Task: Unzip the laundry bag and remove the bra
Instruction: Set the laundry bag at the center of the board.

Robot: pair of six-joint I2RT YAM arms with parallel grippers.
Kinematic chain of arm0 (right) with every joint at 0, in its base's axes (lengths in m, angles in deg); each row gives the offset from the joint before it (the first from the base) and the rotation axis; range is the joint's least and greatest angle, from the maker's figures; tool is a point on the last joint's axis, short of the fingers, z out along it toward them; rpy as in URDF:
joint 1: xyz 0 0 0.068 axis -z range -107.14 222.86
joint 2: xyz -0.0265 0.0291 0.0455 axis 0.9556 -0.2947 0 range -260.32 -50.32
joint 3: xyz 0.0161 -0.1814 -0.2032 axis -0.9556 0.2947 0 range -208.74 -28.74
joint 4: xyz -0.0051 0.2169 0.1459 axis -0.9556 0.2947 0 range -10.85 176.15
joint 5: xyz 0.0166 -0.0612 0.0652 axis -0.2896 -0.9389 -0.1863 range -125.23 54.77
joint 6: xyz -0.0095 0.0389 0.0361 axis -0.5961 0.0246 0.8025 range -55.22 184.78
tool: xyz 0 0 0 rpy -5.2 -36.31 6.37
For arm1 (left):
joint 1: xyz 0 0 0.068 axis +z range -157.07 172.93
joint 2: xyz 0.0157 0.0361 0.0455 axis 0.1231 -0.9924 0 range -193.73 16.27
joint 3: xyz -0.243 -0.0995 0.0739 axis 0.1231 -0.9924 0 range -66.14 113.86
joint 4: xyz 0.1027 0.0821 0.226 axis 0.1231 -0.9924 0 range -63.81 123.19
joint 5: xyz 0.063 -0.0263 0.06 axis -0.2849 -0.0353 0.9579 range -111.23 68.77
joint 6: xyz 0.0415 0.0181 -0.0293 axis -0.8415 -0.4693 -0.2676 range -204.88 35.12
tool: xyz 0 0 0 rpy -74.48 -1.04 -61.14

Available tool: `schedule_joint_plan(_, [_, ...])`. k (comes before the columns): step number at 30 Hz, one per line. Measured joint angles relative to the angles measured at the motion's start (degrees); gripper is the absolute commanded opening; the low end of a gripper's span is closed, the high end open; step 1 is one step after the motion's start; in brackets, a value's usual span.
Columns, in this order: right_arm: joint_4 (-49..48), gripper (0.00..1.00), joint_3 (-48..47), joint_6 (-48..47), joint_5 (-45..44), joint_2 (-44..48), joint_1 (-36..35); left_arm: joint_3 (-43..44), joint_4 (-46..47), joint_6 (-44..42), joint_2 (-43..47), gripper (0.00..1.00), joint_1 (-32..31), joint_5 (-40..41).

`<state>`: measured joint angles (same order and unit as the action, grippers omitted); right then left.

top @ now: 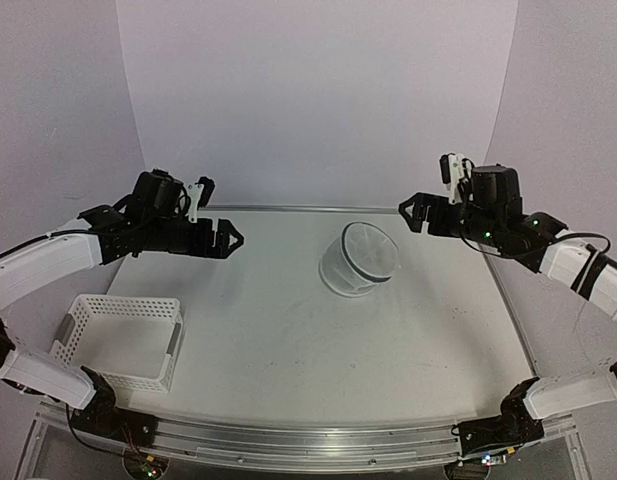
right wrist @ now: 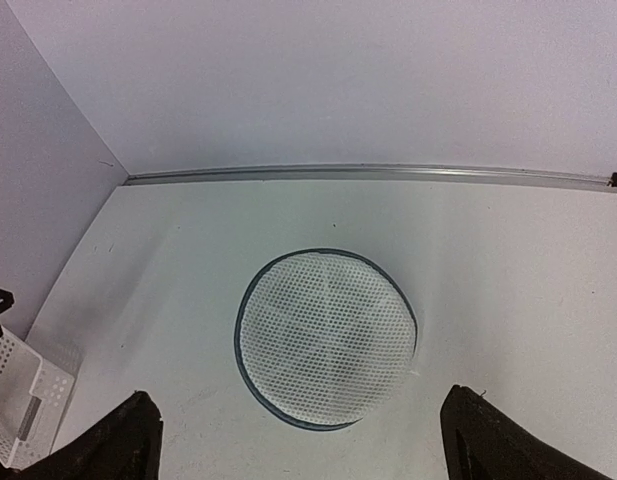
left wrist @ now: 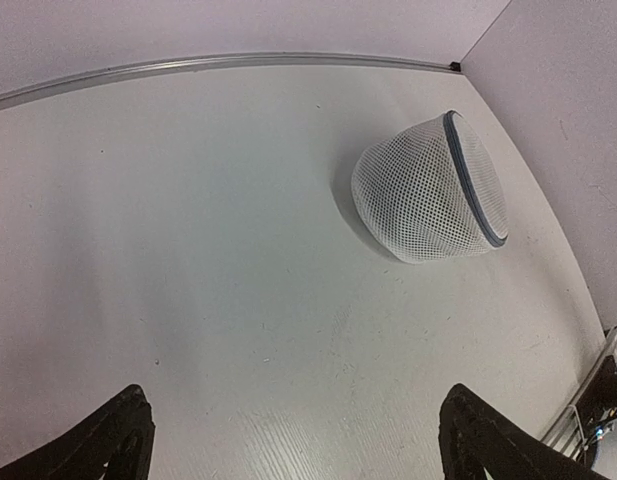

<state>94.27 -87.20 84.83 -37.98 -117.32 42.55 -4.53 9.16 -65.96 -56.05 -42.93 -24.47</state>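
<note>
The right gripper lowers open toward the bag next, turning its fingers over the nearest edge of the bag's rim, since the bag's rimmed side tilts toward it.
The laundry bag [top: 358, 258] is a round drum of white mesh with a thin dark rim. It lies tilted on the table, its flat face up and to the right. It shows in the left wrist view [left wrist: 431, 188] and face-on in the right wrist view [right wrist: 325, 338]. The bra is hidden; only a faint dark shade shows through the mesh. My left gripper [top: 231, 240] is open and empty, raised left of the bag. My right gripper [top: 412, 213] is open and empty, raised right of the bag. Neither touches the bag.
A white plastic lattice basket [top: 123, 340] stands at the near left of the table, also at the left edge of the right wrist view [right wrist: 18, 395]. A metal rail [top: 318, 209] runs along the table's far edge below the wall.
</note>
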Motion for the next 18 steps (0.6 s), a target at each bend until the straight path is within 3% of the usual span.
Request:
schedule_joint_plan(11, [2.8, 0.98, -6.9, -4.5, -8.4, -11.3, 0.3, 1.4, -0.4, -1.2, -3.5, 0.99, -0.2, -1.6])
schedule_joint_plan(18, [4.2, 0.98, -13.4, -6.8, -2.7, -22.3, 4.2, 1.4, -0.4, -1.2, -3.9, 0.99, -0.3, -3.1])
